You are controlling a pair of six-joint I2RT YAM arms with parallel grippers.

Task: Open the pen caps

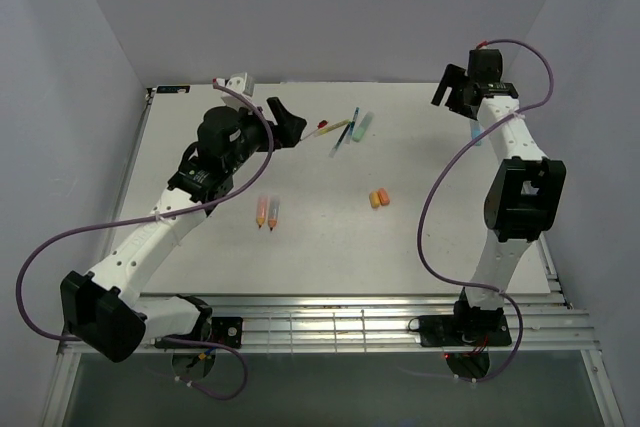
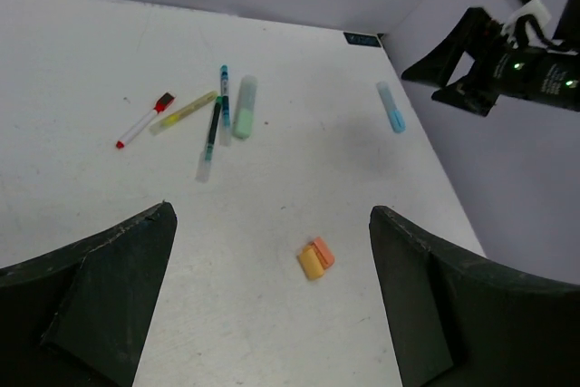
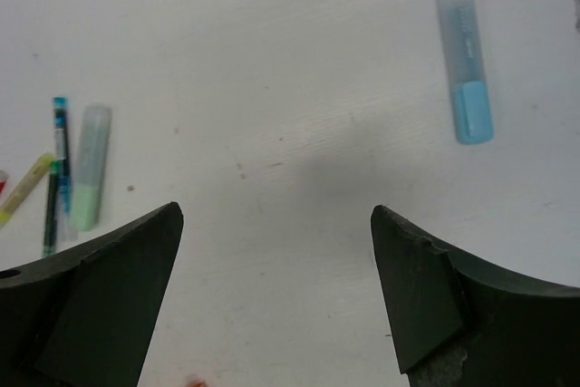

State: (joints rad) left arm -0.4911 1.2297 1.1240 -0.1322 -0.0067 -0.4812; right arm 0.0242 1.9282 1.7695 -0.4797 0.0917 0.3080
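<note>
The blue highlighter's body is below my right gripper. My right gripper will move down and to its right in the top view, around the body, and leave the highlighter's cap free.
Two loose orange pen caps lie side by side mid-table; they also show in the left wrist view. Two uncapped orange pens lie left of them. A blue highlighter with its blue cap on lies at the far right. A pale green highlighter with its cap on lies among several thin pens and a red marker. My left gripper is open and empty above the table. My right gripper is open and empty, raised at the far right.
The white table has grey walls on three sides and a metal rail along the near edge. The pen cluster lies at the back centre, between the two grippers. The right arm's black wrist shows beyond the blue highlighter.
</note>
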